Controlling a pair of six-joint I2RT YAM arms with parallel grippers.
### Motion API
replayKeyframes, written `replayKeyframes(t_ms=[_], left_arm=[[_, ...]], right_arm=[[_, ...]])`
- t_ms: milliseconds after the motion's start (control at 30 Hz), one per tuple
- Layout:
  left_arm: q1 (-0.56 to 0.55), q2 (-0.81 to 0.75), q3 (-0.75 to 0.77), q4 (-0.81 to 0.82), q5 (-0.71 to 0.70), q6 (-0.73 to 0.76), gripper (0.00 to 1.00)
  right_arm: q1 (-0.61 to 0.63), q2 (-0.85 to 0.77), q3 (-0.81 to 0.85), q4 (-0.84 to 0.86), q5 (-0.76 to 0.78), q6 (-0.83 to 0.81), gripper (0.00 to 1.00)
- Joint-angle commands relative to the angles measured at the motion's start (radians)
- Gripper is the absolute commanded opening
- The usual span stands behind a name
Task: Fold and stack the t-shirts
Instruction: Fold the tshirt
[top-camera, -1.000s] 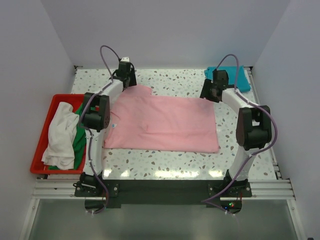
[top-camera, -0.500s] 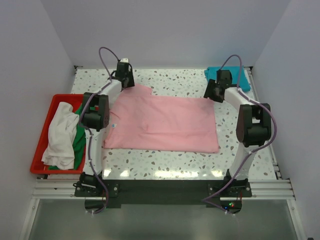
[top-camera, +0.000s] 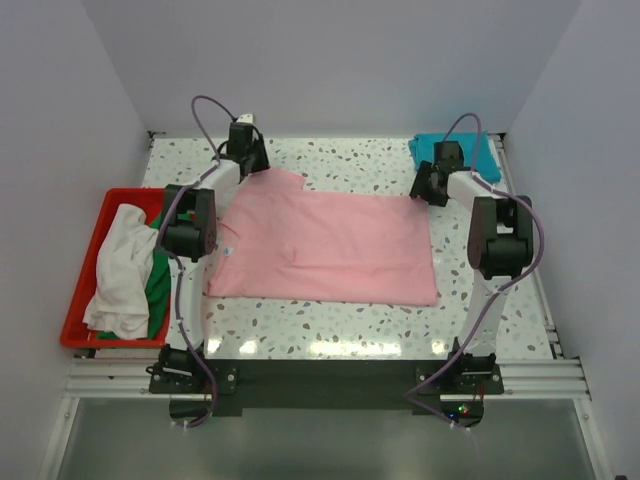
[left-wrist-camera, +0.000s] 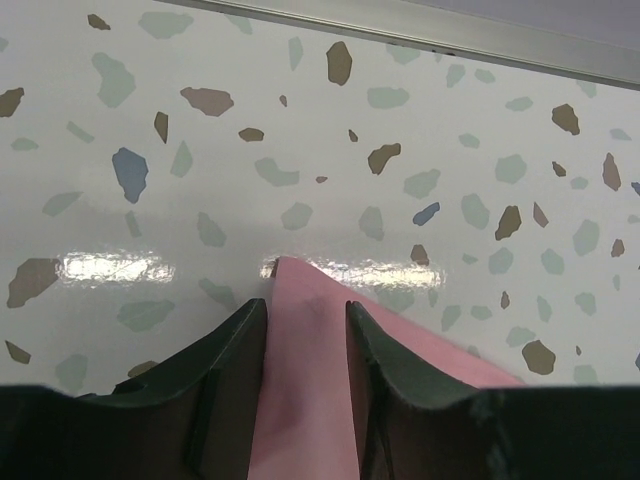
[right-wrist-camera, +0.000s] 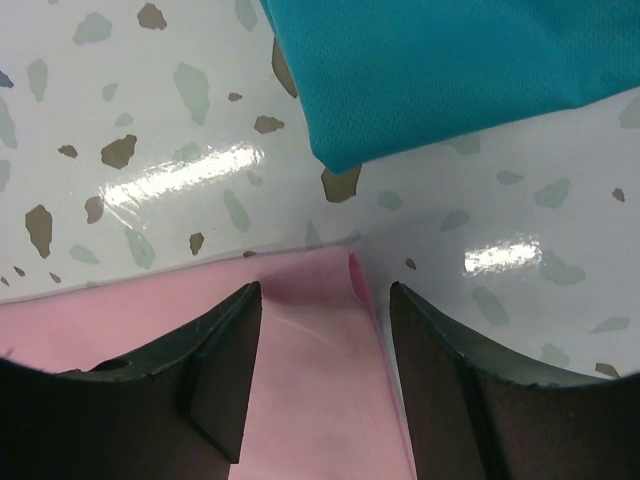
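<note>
My right gripper stays at the pink t-shirt's far corner next and draws both open fingers together across the t-shirt.
The light pink t-shirt (top-camera: 330, 245) lies spread flat in the middle of the table. My left gripper (top-camera: 252, 165) is at its far left corner. In the left wrist view the left gripper (left-wrist-camera: 306, 305) is narrowly open, with the pink corner (left-wrist-camera: 300, 400) lying flat between the fingers. My right gripper (top-camera: 428, 188) is at the far right corner. In the right wrist view the right gripper (right-wrist-camera: 325, 290) is open astride the pink corner (right-wrist-camera: 310, 370). The folded teal t-shirt (top-camera: 485, 160) lies at the back right and also shows in the right wrist view (right-wrist-camera: 450, 60).
A red tray (top-camera: 120, 195) stands at the left edge and holds the crumpled white t-shirt (top-camera: 120, 270) and green t-shirt (top-camera: 160, 285). The back wall rail runs close behind both grippers. Bare speckled tabletop lies in front of the pink shirt.
The left gripper has moved slightly left and the right gripper slightly right, to the pink shirt's far corners. The right elbow has moved slightly left. The shirt has not moved.
</note>
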Motion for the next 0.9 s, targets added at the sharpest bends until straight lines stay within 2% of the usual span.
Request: replayKeyframes(t_ms=[0,133,233,400,467,567,867], left_arm=[[0.015,0.005,-0.002,0.068,0.050,-0.026,0.42],[0.017,0.008,-0.004,0.074,0.064,-0.027,0.37],[0.018,0.011,-0.001,0.074,0.070,-0.031,0.30],[0.020,0.009,0.004,0.082,0.064,-0.034,0.13],[0.020,0.005,0.007,0.087,0.051,-0.035,0.10],[0.027,-0.007,0.009,0.105,0.085,-0.040,0.03],[0.047,-0.047,0.027,0.240,0.197,-0.100,0.01]], right_arm=[[0.000,0.034,0.063,0.010,0.011,0.006,0.57],[0.001,0.050,0.075,0.010,-0.004,0.020,0.52],[0.001,0.056,0.084,0.004,-0.008,0.023,0.43],[0.001,0.056,0.106,-0.008,0.002,0.023,0.18],[0.000,0.054,0.115,-0.015,0.012,0.020,0.08],[-0.006,0.040,0.120,-0.007,0.015,0.023,0.01],[-0.026,-0.003,0.120,0.037,0.005,0.040,0.00]])
